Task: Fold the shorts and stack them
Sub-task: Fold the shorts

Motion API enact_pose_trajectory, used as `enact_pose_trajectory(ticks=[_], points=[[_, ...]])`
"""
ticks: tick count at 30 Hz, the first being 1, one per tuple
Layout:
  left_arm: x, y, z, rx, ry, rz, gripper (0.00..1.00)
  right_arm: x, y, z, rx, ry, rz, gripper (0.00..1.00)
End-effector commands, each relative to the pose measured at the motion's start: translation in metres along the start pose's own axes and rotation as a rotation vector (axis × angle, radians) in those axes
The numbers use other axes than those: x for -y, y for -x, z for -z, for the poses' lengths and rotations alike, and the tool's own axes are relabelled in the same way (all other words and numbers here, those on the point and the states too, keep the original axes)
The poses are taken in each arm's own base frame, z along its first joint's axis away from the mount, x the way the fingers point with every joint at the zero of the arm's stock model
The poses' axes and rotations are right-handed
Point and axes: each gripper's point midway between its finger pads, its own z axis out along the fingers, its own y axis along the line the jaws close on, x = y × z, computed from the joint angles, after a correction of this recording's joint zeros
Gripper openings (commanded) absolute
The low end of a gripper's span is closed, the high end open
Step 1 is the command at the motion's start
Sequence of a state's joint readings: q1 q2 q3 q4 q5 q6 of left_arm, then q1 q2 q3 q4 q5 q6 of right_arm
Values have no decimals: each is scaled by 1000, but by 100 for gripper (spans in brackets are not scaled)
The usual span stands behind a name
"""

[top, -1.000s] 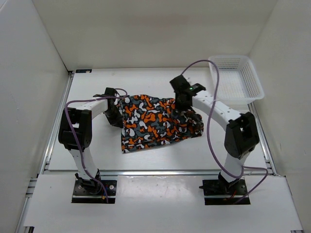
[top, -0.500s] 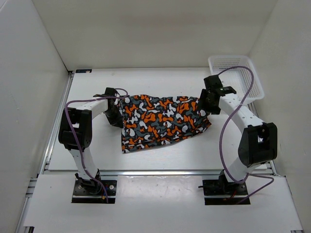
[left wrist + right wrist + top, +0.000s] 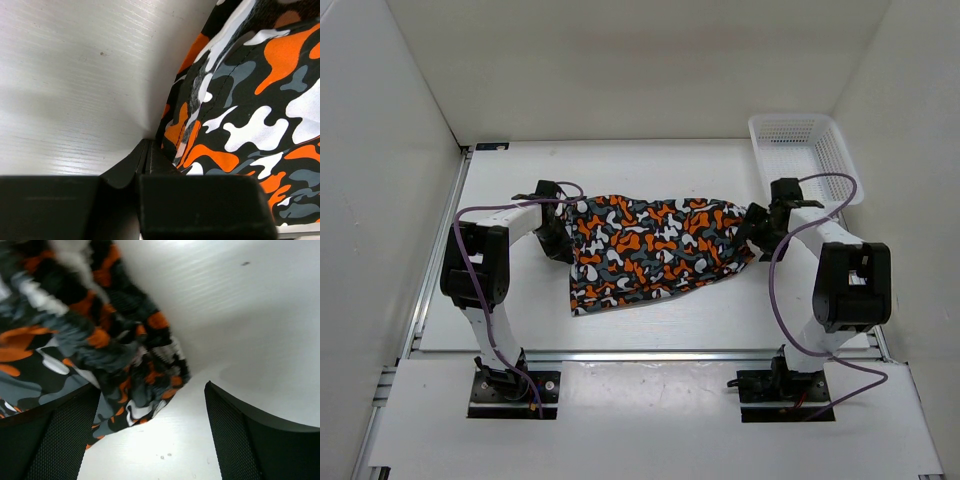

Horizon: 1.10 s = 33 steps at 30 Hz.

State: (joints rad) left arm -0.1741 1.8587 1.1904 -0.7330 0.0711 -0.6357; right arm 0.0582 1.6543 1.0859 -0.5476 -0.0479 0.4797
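The loose end of the gathered elastic waistband lies between the open fingers, so the robot's right gripper needs to ease slightly farther over the bunched corner (image 3: 745, 252) (image 3: 152, 384) next and close on the waistband.
The shorts (image 3: 655, 245), a camouflage print in orange, black, grey and white, lie spread across the middle of the table. My left gripper (image 3: 560, 240) is at their left edge. In the left wrist view its jaws are pressed together (image 3: 149, 152), pinching the hem of the shorts (image 3: 250, 100). My right gripper (image 3: 756, 228) is at the right end of the shorts, low over the table. The right wrist view shows it open (image 3: 150, 425). A bunched corner of the shorts (image 3: 125, 365) lies loose on the table between the wide-apart fingers (image 3: 65, 435), touching neither pad.
A white mesh basket (image 3: 805, 160) stands at the back right, just behind the right arm. White walls close off the table on three sides. Purple cables loop off both arms.
The right gripper carried the shorts' right end rightward, spreading them out. It then opened and let the fabric drop. The left gripper has not moved.
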Motion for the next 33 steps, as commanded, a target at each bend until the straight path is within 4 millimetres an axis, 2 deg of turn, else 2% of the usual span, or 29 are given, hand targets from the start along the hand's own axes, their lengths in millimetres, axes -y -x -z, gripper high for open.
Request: enact_pose_trajectory(ticks=[1, 6, 9, 10, 11, 12, 14, 15, 16, 17, 18, 20, 24, 25, 26, 27, 28, 30, 31, 33], points=[[5, 11, 10, 39, -19, -9, 11, -13, 11, -6, 15, 142, -70, 89], [2, 12, 7, 33, -12, 1, 11, -16, 10, -23, -11, 160, -95, 89], [2, 12, 7, 33, -12, 1, 11, -22, 9, -32, -14, 199, -135, 81], [2, 12, 7, 33, -12, 1, 11, -21, 7, -38, -16, 199, -148, 76], [2, 12, 7, 33, -12, 1, 11, -20, 6, -44, -25, 194, -160, 67], [2, 12, 7, 33, -12, 1, 11, -20, 6, -43, -26, 194, -171, 52], [-1, 14, 8, 35, -11, 10, 11, -13, 6, -49, -20, 157, -175, 39], [-3, 11, 6, 27, -5, 10, 11, -13, 10, -46, 2, 150, -173, 28], [-3, 11, 6, 27, -5, 10, 11, -10, 11, -46, 10, 137, -174, 23], [-3, 11, 6, 27, -5, 10, 11, -8, 12, -39, 20, 123, -165, 17], [-5, 13, 6, 29, -4, 19, 11, -4, 14, -36, 37, 97, -166, 7], [-6, 12, 3, 22, 1, 20, 11, -4, 17, -24, 70, 78, -137, 0], [-5, 14, 2, 20, 2, 20, 11, -26, 30, 11, 176, 37, -15, 0], [-6, 13, -1, 13, 7, 21, 11, -33, 32, 14, 192, 30, 21, 0], [-6, 13, -1, 13, 7, 21, 11, -47, 22, 18, 179, 22, 96, 0], [-6, 13, -1, 13, 7, 21, 11, -59, 37, 31, 241, -1, 131, 0], [-3, 14, 1, 14, -7, 20, 11, -80, 29, 37, 250, 12, 196, 0], [-3, 14, 1, 14, -7, 20, 11, -99, 22, 42, 248, 1, 259, 0], [-3, 14, 1, 14, -7, 20, 11, -125, 16, 49, 260, 33, 310, 0], [-3, 14, 1, 14, -7, 20, 11, -145, 8, 50, 269, 30, 362, 0]])
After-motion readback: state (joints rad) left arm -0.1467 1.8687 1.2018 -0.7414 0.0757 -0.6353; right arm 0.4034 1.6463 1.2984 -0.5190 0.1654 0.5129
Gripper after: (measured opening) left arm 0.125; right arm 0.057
